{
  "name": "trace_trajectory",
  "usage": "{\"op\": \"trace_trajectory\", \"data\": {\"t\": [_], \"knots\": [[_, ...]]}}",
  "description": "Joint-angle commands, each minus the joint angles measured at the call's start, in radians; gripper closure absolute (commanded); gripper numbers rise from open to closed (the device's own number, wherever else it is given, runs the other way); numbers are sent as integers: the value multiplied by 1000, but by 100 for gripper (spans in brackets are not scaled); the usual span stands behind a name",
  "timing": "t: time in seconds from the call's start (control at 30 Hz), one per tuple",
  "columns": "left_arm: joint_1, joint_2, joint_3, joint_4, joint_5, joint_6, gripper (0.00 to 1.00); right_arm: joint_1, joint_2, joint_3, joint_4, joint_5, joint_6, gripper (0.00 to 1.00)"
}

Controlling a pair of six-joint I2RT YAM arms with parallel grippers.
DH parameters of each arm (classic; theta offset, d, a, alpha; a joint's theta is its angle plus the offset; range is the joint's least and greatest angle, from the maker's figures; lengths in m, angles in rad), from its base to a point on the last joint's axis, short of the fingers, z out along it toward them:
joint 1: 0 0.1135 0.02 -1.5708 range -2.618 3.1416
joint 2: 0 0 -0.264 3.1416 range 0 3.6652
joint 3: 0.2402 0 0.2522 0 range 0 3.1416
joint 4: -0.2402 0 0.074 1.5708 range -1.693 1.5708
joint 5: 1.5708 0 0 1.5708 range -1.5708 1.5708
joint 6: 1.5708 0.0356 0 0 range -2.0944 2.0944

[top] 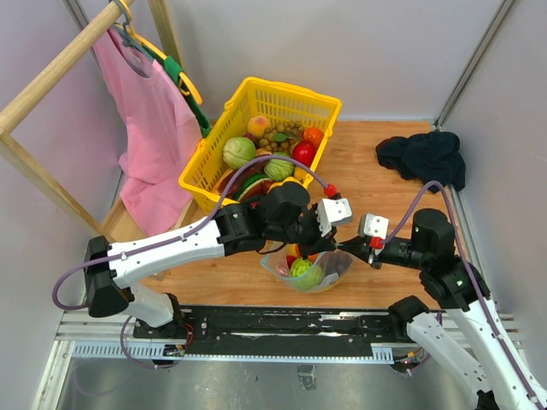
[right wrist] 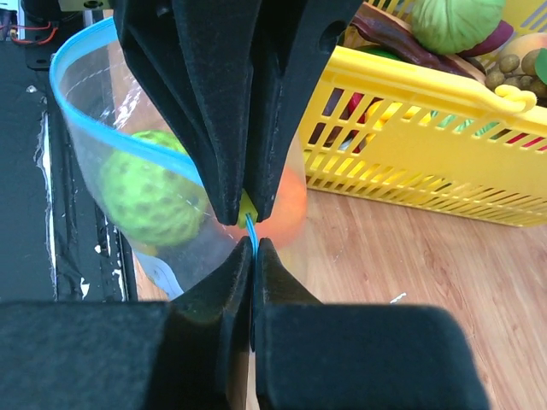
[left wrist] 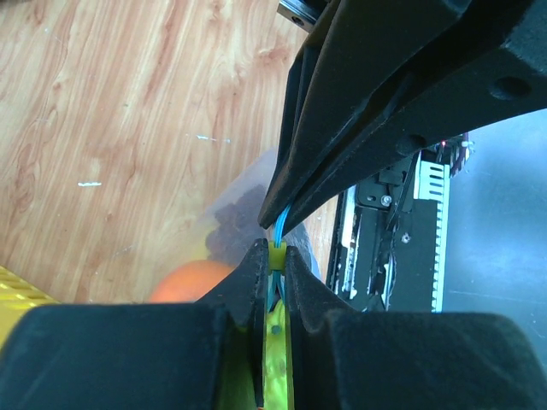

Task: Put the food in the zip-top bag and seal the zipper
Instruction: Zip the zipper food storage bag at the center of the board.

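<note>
The slider goes along the zipper next, as the bag's opening still gapes now; it will be drawn by my left gripper, which then moves outward to release it above the tabletop between basket and dark cloth.
The clear zip-top bag (top: 329, 275) sits at the near table edge, its mouth open. It holds a green bumpy fruit (top: 305, 272), an orange (right wrist: 289, 203) and dark grapes (left wrist: 236, 225). My left gripper (top: 332, 244) is shut on the yellow slider (left wrist: 279, 253) of the blue zipper (right wrist: 128, 137). My right gripper (top: 347, 247) is shut on the zipper strip right beside it, fingertips almost touching the left's. In the left wrist view the left gripper (left wrist: 279, 260) faces the right one (left wrist: 278, 220). In the right wrist view the right gripper (right wrist: 253, 249) faces the left one (right wrist: 248, 209).
The yellow mesh basket (top: 315, 100) stands behind the bag with more fruit and vegetables inside. A dark cloth (top: 423, 156) lies at the back right. A pink garment (top: 149, 128) hangs on a wooden rack at the left. The black rail (top: 282, 323) runs along the near edge.
</note>
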Motion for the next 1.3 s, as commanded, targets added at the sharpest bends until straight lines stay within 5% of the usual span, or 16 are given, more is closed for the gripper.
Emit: {"op": "trace_trajectory", "data": {"t": [0.0,0.8,1.03,1.27], "knots": [[-8,-29,17,38,5,-10,99,-6,-25,-3,44,68,26,100],[-7,-153,-71,-78,-207,-78,95,-6,-128,23,26,581,161,100],[-8,-122,-55,-41,-162,-65,100,-6,-121,47,-2,543,147,100],[-7,-87,0,-80,-161,-31,100,-6,-134,62,-56,780,154,99]]}}
